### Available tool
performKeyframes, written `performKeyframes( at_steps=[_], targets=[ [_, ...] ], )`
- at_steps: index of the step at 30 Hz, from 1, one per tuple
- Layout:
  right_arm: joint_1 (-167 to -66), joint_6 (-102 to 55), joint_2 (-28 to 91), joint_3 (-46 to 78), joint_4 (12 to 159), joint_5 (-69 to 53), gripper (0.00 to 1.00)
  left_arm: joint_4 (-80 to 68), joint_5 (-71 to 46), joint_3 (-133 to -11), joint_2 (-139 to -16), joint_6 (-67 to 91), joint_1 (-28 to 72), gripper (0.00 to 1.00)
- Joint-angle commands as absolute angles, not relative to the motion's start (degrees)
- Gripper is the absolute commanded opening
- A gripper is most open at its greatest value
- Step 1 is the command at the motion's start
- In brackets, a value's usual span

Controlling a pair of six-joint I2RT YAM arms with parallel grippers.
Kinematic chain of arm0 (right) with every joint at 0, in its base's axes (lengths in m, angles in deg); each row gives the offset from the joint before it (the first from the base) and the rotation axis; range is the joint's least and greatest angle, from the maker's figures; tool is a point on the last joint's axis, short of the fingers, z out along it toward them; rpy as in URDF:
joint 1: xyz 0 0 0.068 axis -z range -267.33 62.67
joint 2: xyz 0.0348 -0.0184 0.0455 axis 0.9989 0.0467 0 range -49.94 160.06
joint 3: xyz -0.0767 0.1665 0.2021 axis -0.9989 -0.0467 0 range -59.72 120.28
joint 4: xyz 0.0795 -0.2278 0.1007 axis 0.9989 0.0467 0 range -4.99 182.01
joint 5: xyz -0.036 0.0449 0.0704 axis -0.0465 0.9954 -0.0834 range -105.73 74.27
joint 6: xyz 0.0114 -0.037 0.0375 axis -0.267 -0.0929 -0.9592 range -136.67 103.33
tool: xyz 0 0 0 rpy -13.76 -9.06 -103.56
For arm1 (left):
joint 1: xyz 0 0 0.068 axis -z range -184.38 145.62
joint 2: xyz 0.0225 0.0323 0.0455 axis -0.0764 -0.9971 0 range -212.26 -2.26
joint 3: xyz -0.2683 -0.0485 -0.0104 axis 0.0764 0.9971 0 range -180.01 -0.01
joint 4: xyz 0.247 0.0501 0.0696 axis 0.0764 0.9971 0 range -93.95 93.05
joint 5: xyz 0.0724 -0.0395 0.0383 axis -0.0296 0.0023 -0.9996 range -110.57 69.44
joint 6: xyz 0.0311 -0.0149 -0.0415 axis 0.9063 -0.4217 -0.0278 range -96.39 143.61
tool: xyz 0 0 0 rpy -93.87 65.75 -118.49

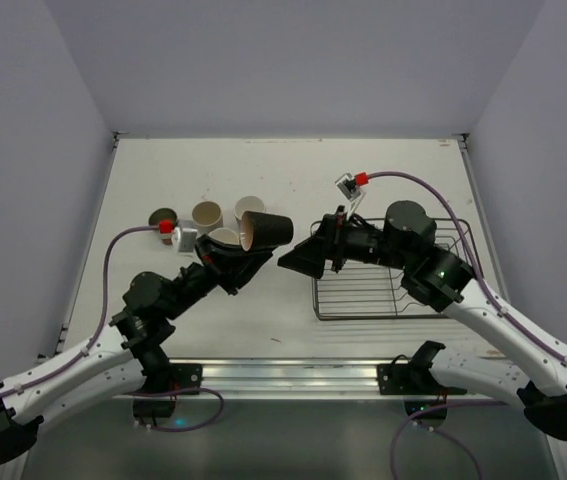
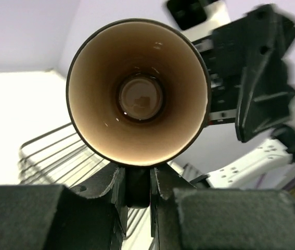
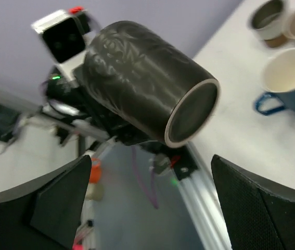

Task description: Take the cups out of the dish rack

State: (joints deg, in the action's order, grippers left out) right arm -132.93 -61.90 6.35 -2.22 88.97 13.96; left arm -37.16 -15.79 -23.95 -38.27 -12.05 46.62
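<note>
I need to tilt my left gripper down, lower the cup upright onto the bare tabletop between the cups and the rack, and let go of it, since that spot is below the gripper.
The dark brown cup (image 1: 266,231) hangs on its side in the air left of the dish rack (image 1: 363,300). My left gripper (image 1: 246,256) is shut on its handle. The left wrist view looks straight into the cup's tan inside (image 2: 139,91), with the handle pinched in the left gripper (image 2: 137,187). My right gripper (image 1: 298,258) stands open just right of the cup, apart from it. In the right wrist view the cup (image 3: 142,88) floats beyond the wide open right gripper (image 3: 150,164), its base facing the camera. No cups show in the rack (image 2: 53,153).
Several cups stand on the table at the back left: a blue one (image 3: 287,78), a beige one (image 1: 207,215), a cream one (image 1: 250,209) and a dark-looking one (image 1: 164,218). The table's near metal rail (image 1: 293,375) runs under both arms.
</note>
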Motion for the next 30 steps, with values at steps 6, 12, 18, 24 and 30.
performKeyframes(
  at_steps=[6, 12, 18, 24, 30],
  targets=[
    [-132.94, -49.97, 1.48, 6.19, 130.21, -28.16, 0.99, -3.88, -32.50, -34.11, -45.57, -7.59, 46.25, 0.00],
    [-132.33, -51.99, 0.61, 9.10, 140.90, -41.92, 0.99, -0.61, -37.51, -34.55, -55.77, -7.86, 46.33, 0.00],
    [-132.24, -52.26, -4.40, 5.59, 140.82, -38.06, 0.99, 1.41, -42.97, -37.18, -65.71, -7.77, 46.51, 0.00],
    [-132.24, -53.05, -8.01, 2.51, 141.43, -37.44, 0.99, 3.08, -44.56, -39.38, -72.48, -8.38, 46.60, 0.00],
    [-131.80, -55.24, -8.37, 2.51, 145.20, -40.33, 0.99, 3.78, -44.47, -41.57, -77.32, -8.30, 46.60, 0.00]
  ],
)
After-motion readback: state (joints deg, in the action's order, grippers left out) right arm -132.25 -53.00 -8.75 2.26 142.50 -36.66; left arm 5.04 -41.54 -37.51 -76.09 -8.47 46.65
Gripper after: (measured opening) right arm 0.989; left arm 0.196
